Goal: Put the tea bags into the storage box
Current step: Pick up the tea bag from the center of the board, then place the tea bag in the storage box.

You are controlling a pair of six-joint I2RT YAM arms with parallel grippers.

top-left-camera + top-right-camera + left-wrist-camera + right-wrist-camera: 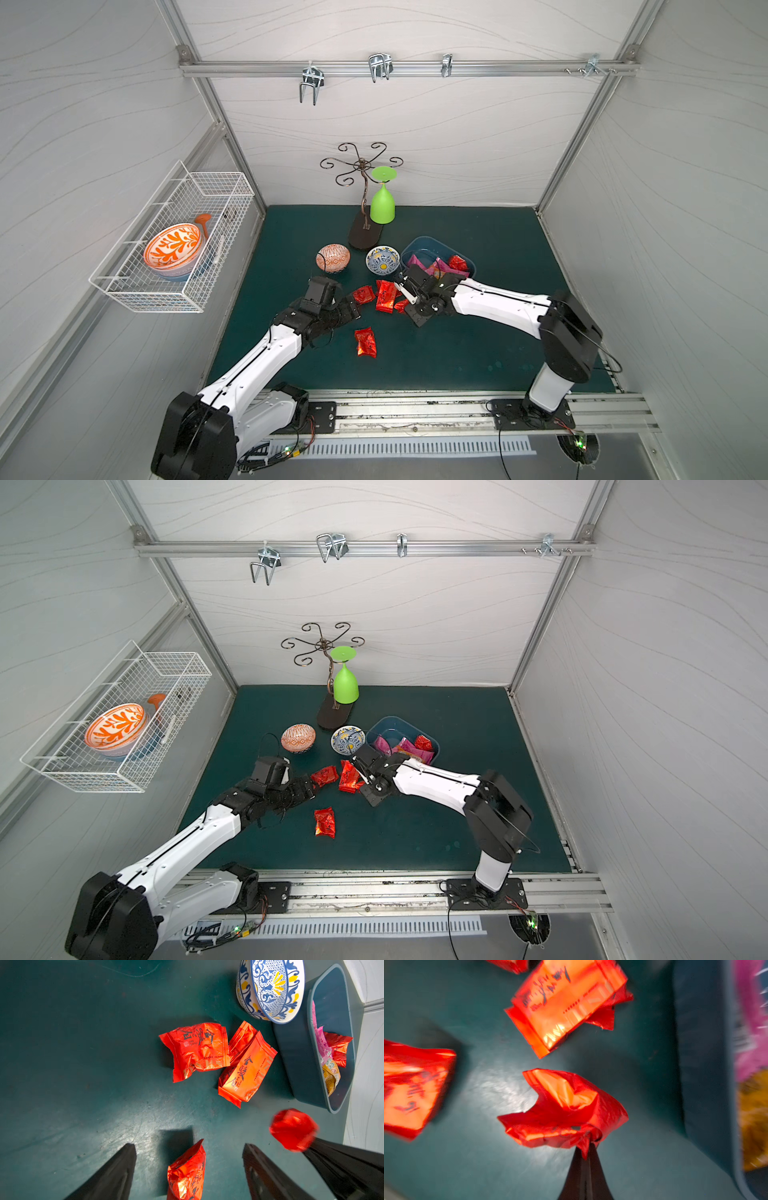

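Note:
I next need to lift my right gripper's bag, go outward past the storage box's side over the storage box's far end [428, 249], lower and release it.
My right gripper [588, 1147] is shut on the crumpled corner of a red tea bag [564, 1109], held just above the mat beside the storage box [695, 1064]. In both top views that dark blue tub [419, 245] [388, 725] holds pink, orange and red tea bags [457, 262]. A single red bag [197, 1049] and a stack of two [247, 1068] lie on the mat near it. My left gripper [189, 1147] is open; another red bag [187, 1172] shows between its fingers, untouched. In a top view the left gripper [353, 309] hangs left of the loose bags, with a lone bag [365, 341] in front.
A blue-and-yellow bowl [382, 260] stands against the tub's left side, and an orange-patterned bowl [333, 257] sits further left. Behind them is a metal stand [363, 232] with a green glass [382, 203]. A white wire basket [174, 237] with bowls hangs on the left wall.

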